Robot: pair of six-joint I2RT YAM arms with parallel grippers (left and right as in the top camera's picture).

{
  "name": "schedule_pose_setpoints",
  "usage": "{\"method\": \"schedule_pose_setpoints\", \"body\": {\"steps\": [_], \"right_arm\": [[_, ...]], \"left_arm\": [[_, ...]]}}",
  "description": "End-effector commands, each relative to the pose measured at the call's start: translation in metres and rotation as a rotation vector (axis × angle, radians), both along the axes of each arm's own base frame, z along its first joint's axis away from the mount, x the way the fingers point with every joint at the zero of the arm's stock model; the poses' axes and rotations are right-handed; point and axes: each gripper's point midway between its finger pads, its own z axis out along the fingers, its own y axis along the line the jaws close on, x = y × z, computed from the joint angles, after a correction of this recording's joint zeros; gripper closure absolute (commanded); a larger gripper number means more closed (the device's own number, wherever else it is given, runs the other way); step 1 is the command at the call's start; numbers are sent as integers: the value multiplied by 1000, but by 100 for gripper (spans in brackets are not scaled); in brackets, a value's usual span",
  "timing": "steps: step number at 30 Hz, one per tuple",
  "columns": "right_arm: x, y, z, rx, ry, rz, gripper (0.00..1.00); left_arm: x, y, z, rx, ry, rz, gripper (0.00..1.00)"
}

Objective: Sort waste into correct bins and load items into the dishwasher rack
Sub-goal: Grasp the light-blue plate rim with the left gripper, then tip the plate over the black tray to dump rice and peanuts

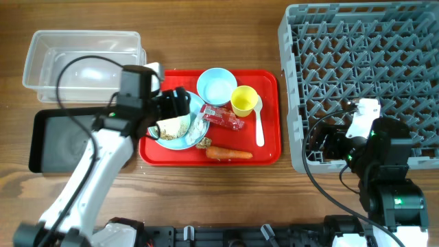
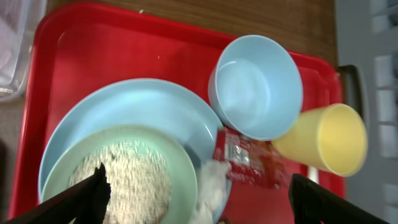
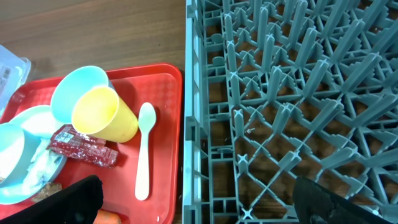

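The left gripper moves down onto the pale green bowl's rim (image 1: 190,123) beside the white tissue next, since that part of the rim lies between its open fingers, clear of the rice.
My left gripper (image 1: 175,104) (image 2: 198,193) hangs open over the pale green bowl (image 2: 186,168) of rice crumbs (image 2: 121,180), which sits on the light blue plate (image 2: 137,99). White tissue (image 2: 211,180) lies at the bowl's right edge. Close by are the red wrapper (image 1: 223,118), the light blue bowl (image 1: 217,86), the yellow cup (image 1: 244,101), the white spoon (image 1: 259,123), the carrot (image 1: 230,153) and brown scraps (image 1: 204,143). My right gripper (image 1: 329,142) (image 3: 199,193) stands open and holds nothing above the near-left corner of the grey rack (image 1: 363,55).
Everything to be sorted lies on a flat red serving tray (image 1: 271,147). A clear tub (image 1: 82,58) stands at the back left, with a black tray (image 1: 58,140) in front of it, partly under my left arm. The rack's wall runs close along the red tray's right edge.
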Motion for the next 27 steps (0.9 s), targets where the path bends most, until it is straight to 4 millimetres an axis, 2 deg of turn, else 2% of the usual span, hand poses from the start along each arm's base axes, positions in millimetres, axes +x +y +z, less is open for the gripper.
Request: {"method": "schedule_pose_setpoints", "body": {"steps": [1,3,4,6,9,10,13,14,22,24,26,27], "right_arm": [[1,5,10,22,-20,14,0],[1,5,10,23,-20,14,0],[1,5,10,23,-20,14,0],[1,5,10,23,-20,14,0],[1,5,10,22,-20,14,0],[1,5,10,22,-20,14,0],[1,5,10,23,-20,14,0],[1,5,10,24,-20,14,0],[1,5,9,24,-19,14,0],[1,5,10,23,-19,14,0],[1,5,10,24,-19,14,0],[1,5,10,23,-19,14,0]], "left_arm": [[16,-13,-34,110,25,0,12],[18,-19,-48,112,50,-2,17],[19,-22,-57,114,67,1,23],[18,-24,-72,113,104,14,41],[14,-22,-89,121,160,30,54],[13,-22,-93,124,170,30,65],[11,-21,-93,126,178,30,70],[9,-21,-95,131,188,29,77],[-6,-27,-105,155,242,-3,79],[-8,-30,-105,159,247,-11,85],[-8,-30,-105,158,246,-13,96],[-8,-30,-105,159,245,-13,96]]}}
